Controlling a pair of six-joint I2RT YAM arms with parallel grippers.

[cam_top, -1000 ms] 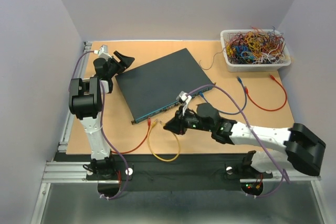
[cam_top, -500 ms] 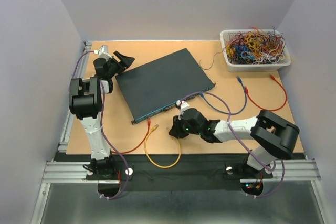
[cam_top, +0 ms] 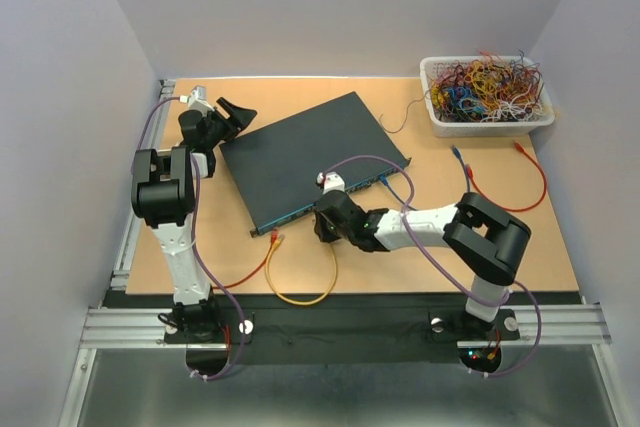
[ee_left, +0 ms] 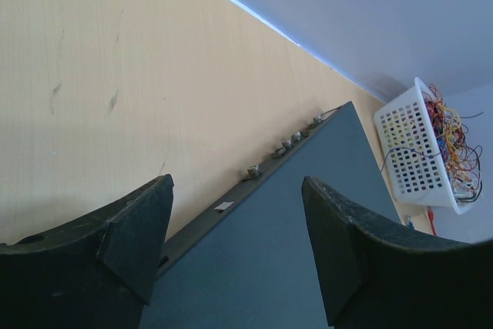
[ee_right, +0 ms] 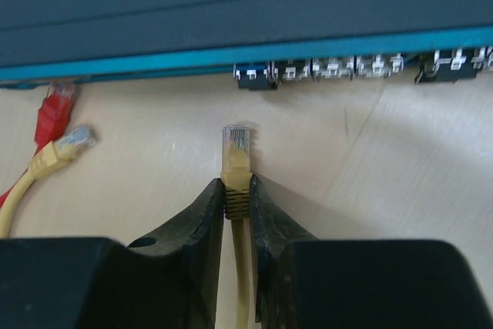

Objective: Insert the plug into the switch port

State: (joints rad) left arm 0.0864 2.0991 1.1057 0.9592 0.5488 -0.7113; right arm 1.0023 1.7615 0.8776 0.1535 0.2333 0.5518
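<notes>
My right gripper pushes outward and left in the top view next, then releases the plug, since the port row's near end lies that way from it.
My right gripper (ee_right: 236, 186) is shut on the yellow boot of a cable whose clear plug (ee_right: 236, 142) points at the switch's front face. The plug's tip is a short gap from the row of ports and roughly in line with the leftmost switch port (ee_right: 253, 76). From above, that gripper (cam_top: 325, 219) sits just in front of the dark teal switch (cam_top: 300, 152), with the yellow cable (cam_top: 300, 295) looping in front of it. My left gripper (cam_top: 233, 113) hangs open over the switch's back left corner, and its fingers (ee_left: 137, 229) hold nothing.
A red plug (ee_right: 55, 102) and a second yellow plug (ee_right: 75, 141) lie on the table left of the held plug. A white mesh basket (cam_top: 490, 125) of coloured wires stands at the back right. Red (cam_top: 520, 192) and blue (cam_top: 466, 175) cables lie right of the switch.
My right arm has swung left along the switch's front and closer to it, carrying the yellow plug and dragging its cable loop. The left arm has stayed put.
</notes>
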